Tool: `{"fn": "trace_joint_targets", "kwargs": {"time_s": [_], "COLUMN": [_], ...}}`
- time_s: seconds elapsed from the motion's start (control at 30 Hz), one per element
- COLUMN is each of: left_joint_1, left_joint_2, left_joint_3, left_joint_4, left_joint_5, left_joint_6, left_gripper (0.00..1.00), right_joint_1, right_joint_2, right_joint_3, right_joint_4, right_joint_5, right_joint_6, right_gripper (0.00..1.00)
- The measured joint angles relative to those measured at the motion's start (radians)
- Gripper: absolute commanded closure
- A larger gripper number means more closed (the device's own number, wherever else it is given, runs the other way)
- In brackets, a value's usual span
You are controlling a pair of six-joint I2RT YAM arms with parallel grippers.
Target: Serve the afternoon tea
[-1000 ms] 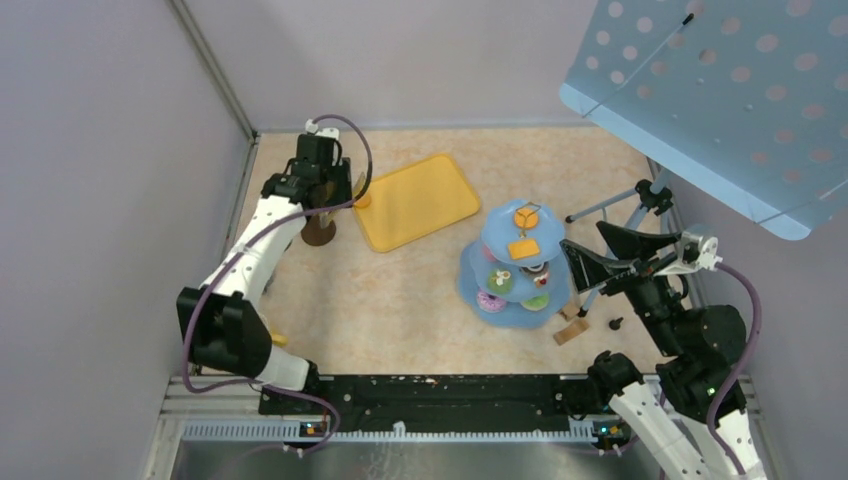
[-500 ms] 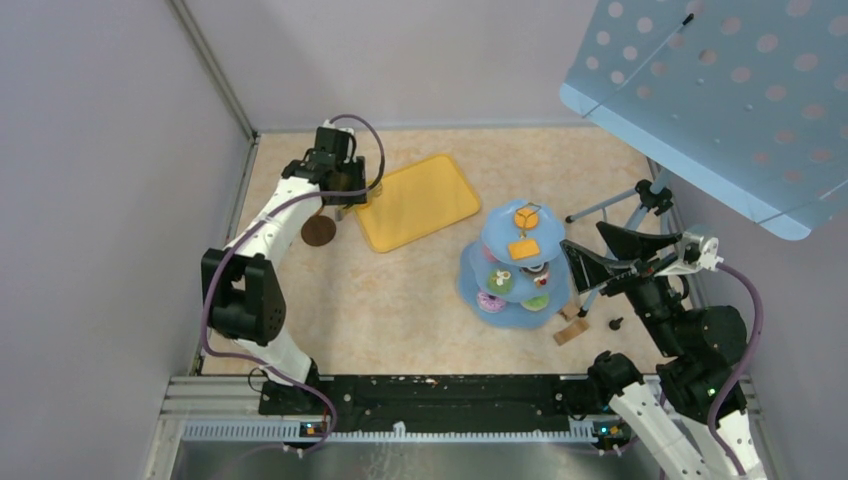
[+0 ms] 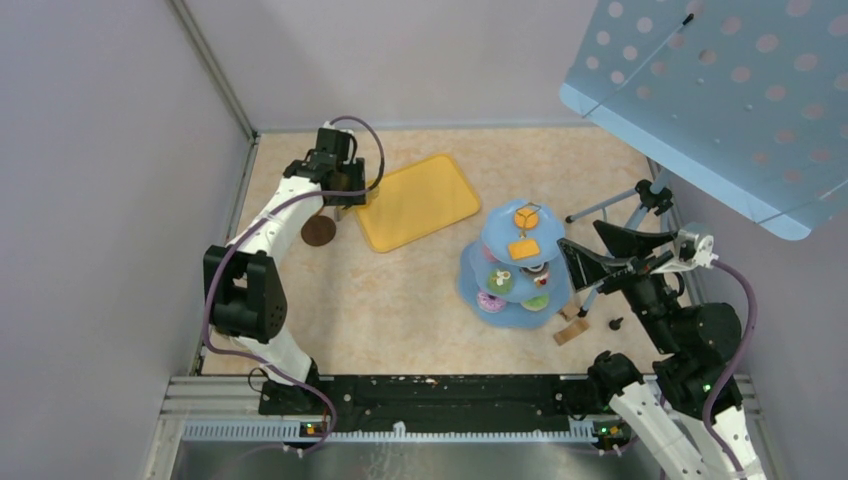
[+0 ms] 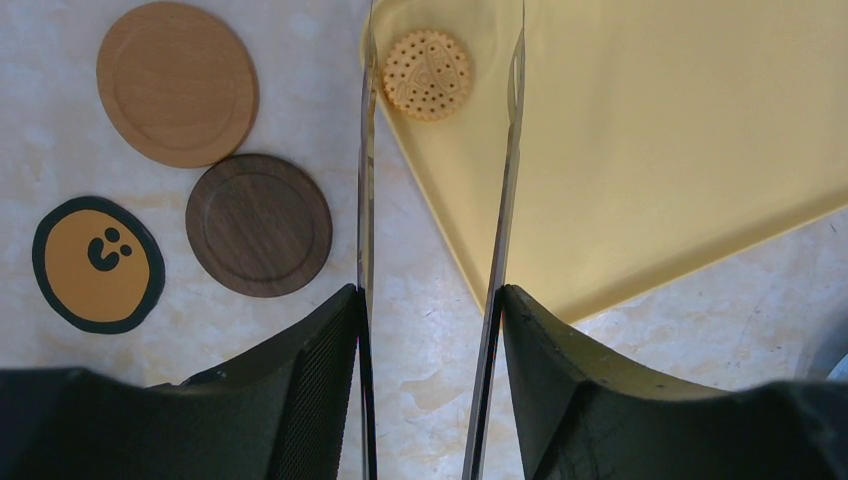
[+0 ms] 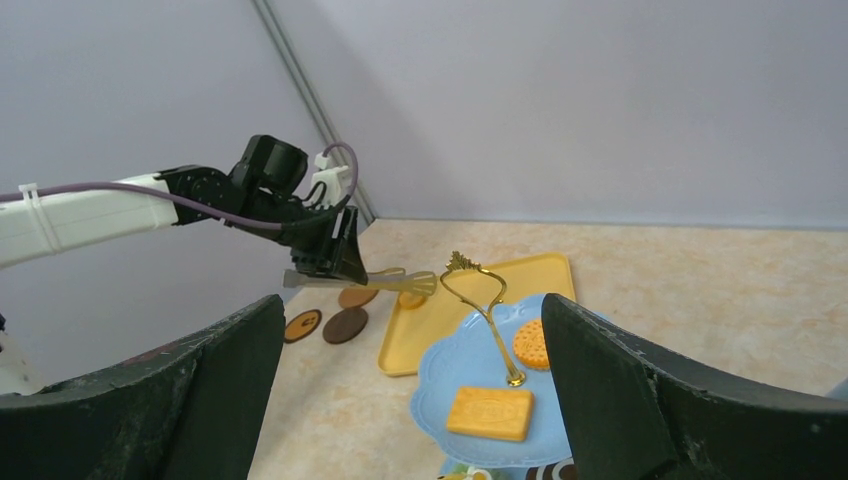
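My left gripper will move down so the open ends of the tongs come down around the round orange biscuit (image 4: 428,73), and then it will close. The biscuit is already between the arms of the tongs.
My left gripper (image 4: 430,300) is open, with long metal tongs (image 4: 366,180) between its fingers. The tongs' open tips straddle a round orange biscuit (image 4: 428,73) on the corner of the yellow tray (image 4: 650,150), without touching it. In the top view the left gripper (image 3: 340,188) hangs over the tray's left edge. Three round coasters lie left of the tray: light brown (image 4: 177,83), dark brown (image 4: 258,224), and yellow with a face (image 4: 98,264). The pale-blue three-tier stand (image 3: 470,278) holds donuts, cupcakes and biscuits. My right gripper (image 3: 588,265) is open and empty beside it. Its top tier (image 5: 455,370) carries a rectangular biscuit (image 5: 490,412) and a round one (image 5: 530,343). No mugs show.
A pale blue-grey tripod with black joints (image 3: 625,208) stands right of the stand, with small wooden blocks (image 3: 572,332) near its foot. A blue perforated board (image 3: 720,90) overhangs the back right. Grey walls close the left and back sides.
My left arm came down a little at the tray's left corner with the tongs, then held still. The right gripper has barely moved.
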Motion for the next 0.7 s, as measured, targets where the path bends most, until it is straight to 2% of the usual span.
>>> {"fn": "trace_joint_targets", "kwargs": {"time_s": [0.4,0.6,0.7], "left_joint_1": [0.000,0.000,-0.006], "left_joint_2": [0.000,0.000,0.002], "left_joint_3": [-0.024,-0.031,-0.031], "left_joint_4": [-0.001,-0.002,-0.007], "left_joint_5": [0.005,0.016,0.016], "left_joint_6": [0.003,0.006,0.007], "left_gripper": [0.42,0.51,0.52], "right_joint_1": [0.000,0.000,0.000], "right_joint_2": [0.002,0.002,0.002], "right_joint_3": [-0.006,-0.006,-0.006], "right_joint_4": [0.006,0.006,0.006], "right_joint_5": [-0.004,-0.003,-0.004], "right_joint_6": [0.009,0.014,0.017], "right_gripper": [0.03,0.03,0.03]}}
